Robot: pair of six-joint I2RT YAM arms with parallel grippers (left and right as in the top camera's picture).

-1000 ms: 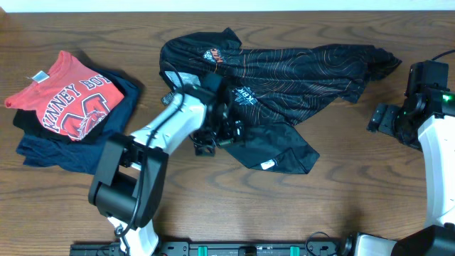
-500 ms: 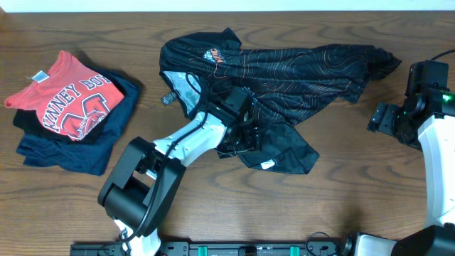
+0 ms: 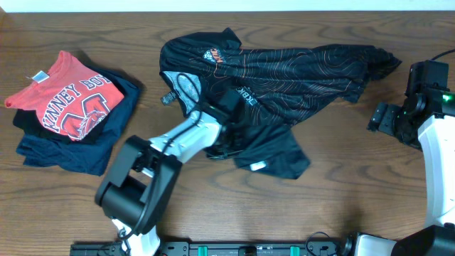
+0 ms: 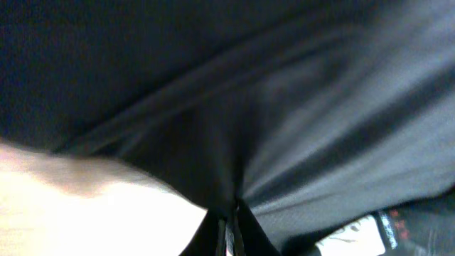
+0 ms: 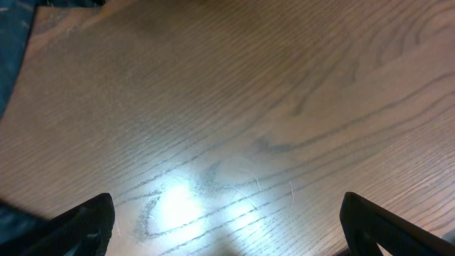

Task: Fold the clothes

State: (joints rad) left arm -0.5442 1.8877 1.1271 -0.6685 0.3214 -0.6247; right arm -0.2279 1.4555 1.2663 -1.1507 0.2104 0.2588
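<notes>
My right gripper moves down and to the left in the overhead view onto the jersey's bunched end [image 3: 376, 67] next. That end lies loose while the jersey's flap is pinched.
The black jersey [image 3: 298, 71] with thin orange contour lines lies crumpled across the middle and back of the table. Its orange logo [image 3: 213, 55] is at the back left, and a lower flap [image 3: 281, 156] reaches toward the front. My left gripper [image 3: 229, 139] is down on that flap near the white lettering [image 3: 245, 96]. In the left wrist view the black cloth [image 4: 320, 107] fills the frame, and the left gripper [image 4: 231, 238] is shut on a pinched fold of it. My right gripper [image 3: 380, 117] [image 5: 227, 235] hangs open over bare wood, right of the jersey, holding nothing.
A red T-shirt [image 3: 67, 96] with white letters lies on a navy shirt [image 3: 64, 153] at the left of the wooden table [image 3: 355, 192]. A white strip [image 3: 284, 6] runs along the table's far edge.
My left gripper has gone from open to shut on the jersey's lower flap. The flap has been drawn slightly left and toward the front, and the white lettering shows again. The right arm has not moved.
</notes>
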